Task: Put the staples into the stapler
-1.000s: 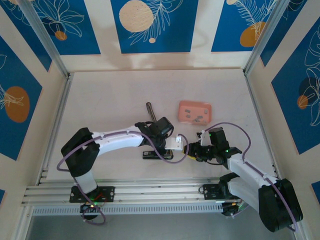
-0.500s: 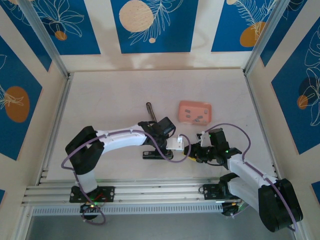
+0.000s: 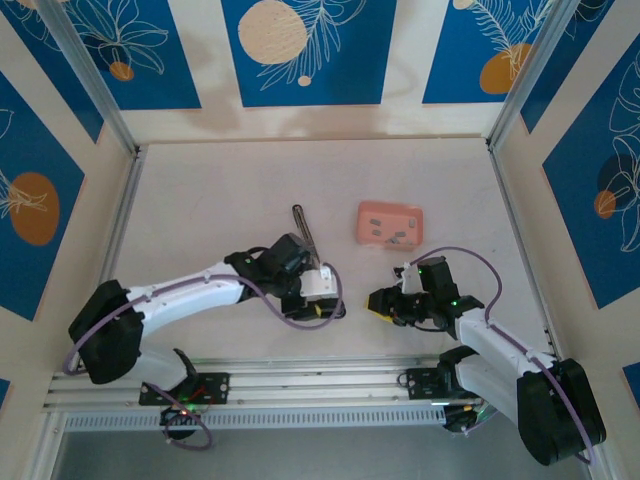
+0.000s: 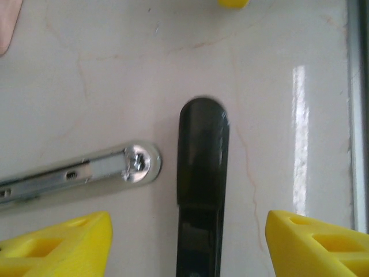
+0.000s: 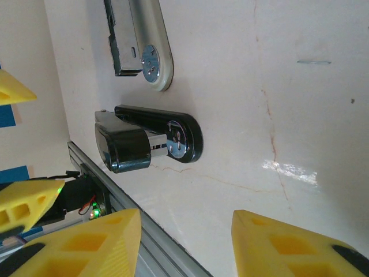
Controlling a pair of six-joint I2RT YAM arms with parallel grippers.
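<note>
The open yellow fingers are already on both sides of the black arm. My left gripper should go down next onto the black arm's narrower part (image 4: 199, 239) below it.
Two separate staplers lie on the table, one silvery and one black. My left gripper (image 4: 187, 248) hovers open over the black stapler, a yellow fingertip (image 4: 57, 245) on each side and clear of it. In the top view the left gripper (image 3: 325, 305) covers that stapler's near end. My right gripper (image 3: 380, 303) stands open just to the right, nothing between its fingers (image 5: 86, 242); it looks at the black stapler's hinge end (image 5: 147, 141) and the rail (image 5: 141, 46). The staples (image 3: 395, 238) lie in the salmon-pink tray (image 3: 372, 210).
An aluminium rail (image 3: 300, 385) runs along the near table edge, close behind both grippers. The tray sits right of centre. Bare table stretches to the back and left, bounded by framed walls.
My left gripper has opened and come over the black stapler, not yet gripping it. The left arm has swung back to the left and higher. The right arm has hardly moved.
</note>
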